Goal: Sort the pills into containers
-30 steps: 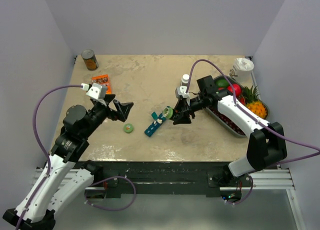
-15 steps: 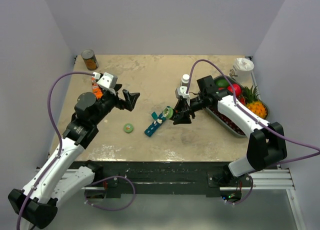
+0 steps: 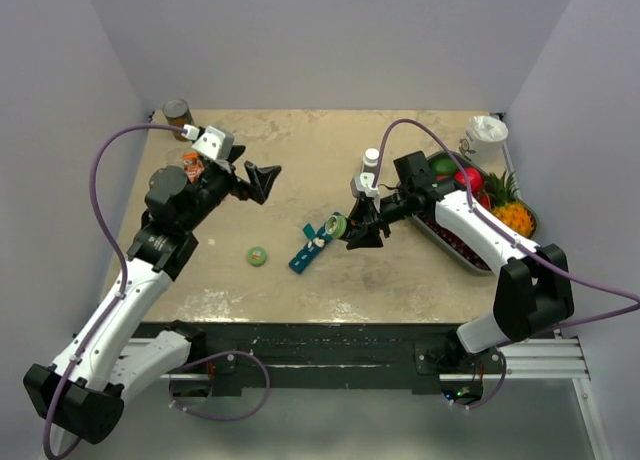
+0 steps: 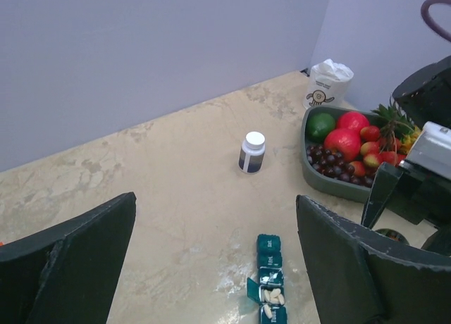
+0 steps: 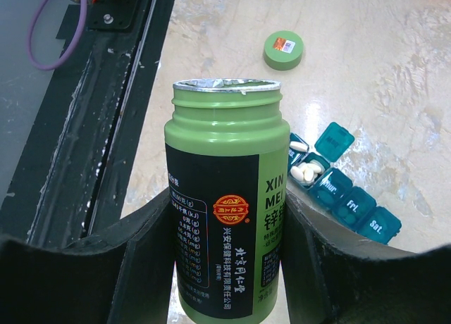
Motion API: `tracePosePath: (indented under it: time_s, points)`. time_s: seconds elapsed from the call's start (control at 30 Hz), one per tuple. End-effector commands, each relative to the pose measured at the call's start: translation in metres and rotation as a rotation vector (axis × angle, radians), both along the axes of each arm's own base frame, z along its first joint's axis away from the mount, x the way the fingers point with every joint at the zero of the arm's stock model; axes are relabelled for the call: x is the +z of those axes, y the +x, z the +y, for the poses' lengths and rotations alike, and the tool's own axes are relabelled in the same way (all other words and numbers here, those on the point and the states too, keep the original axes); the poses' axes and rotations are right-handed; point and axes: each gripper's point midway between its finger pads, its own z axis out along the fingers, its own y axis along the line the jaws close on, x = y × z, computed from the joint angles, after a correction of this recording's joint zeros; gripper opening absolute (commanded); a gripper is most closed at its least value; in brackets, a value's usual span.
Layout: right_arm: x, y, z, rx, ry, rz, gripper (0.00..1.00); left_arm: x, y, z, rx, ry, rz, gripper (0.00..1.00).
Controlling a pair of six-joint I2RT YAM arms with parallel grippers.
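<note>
I need to move my left gripper back and down and tilt it to face the tabletop, so it comes around the green cap (image 3: 258,256). The bottle in my right gripper has its cap off.
The teal pill organizer strip (image 3: 308,248) lies mid-table; it also shows in the left wrist view (image 4: 268,282) and the right wrist view (image 5: 338,190). Some lids stand open, with white pills (image 5: 304,172) in the compartments. My right gripper (image 3: 352,227) is shut on an uncapped green pill bottle (image 5: 224,218), tipped with its mouth (image 3: 337,223) toward the strip's far end. My left gripper (image 3: 262,179) is open and empty, raised over the table left of the strip. The bottle's green cap (image 3: 258,256) lies on the table.
A small white bottle (image 3: 371,160) stands behind the right gripper. A grey fruit tray (image 3: 452,241) sits at the right, with a white bag (image 3: 486,135) behind it. A brown tin can (image 3: 177,115) and an orange packet (image 3: 190,161) are at the back left.
My left arm has swung up and toward the back, its open gripper moving away from the green cap. The right arm, bottle and strip have not moved.
</note>
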Motion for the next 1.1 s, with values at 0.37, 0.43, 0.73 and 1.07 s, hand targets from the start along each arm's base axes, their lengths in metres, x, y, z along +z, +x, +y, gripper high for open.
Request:
tracePosePath:
  time_s: [0.37,0.43,0.73,1.07]
  points:
    - [0.019,-0.006,0.000,0.033,0.058,-0.057,0.02,-0.067,-0.009,0.000,-0.059,-0.069,-0.032,1.00]
    - [0.019,-0.005,0.000,0.034,0.059,-0.058,0.02,-0.071,-0.011,0.004,-0.047,-0.035,-0.009,1.00]
    - [0.020,-0.006,0.000,0.035,0.060,-0.061,0.02,-0.020,-0.031,0.006,-0.075,-0.013,0.028,1.00]
    - [0.020,-0.006,0.000,0.030,0.062,-0.066,0.02,-0.065,-0.054,-0.033,-0.301,-0.206,0.271,1.00]
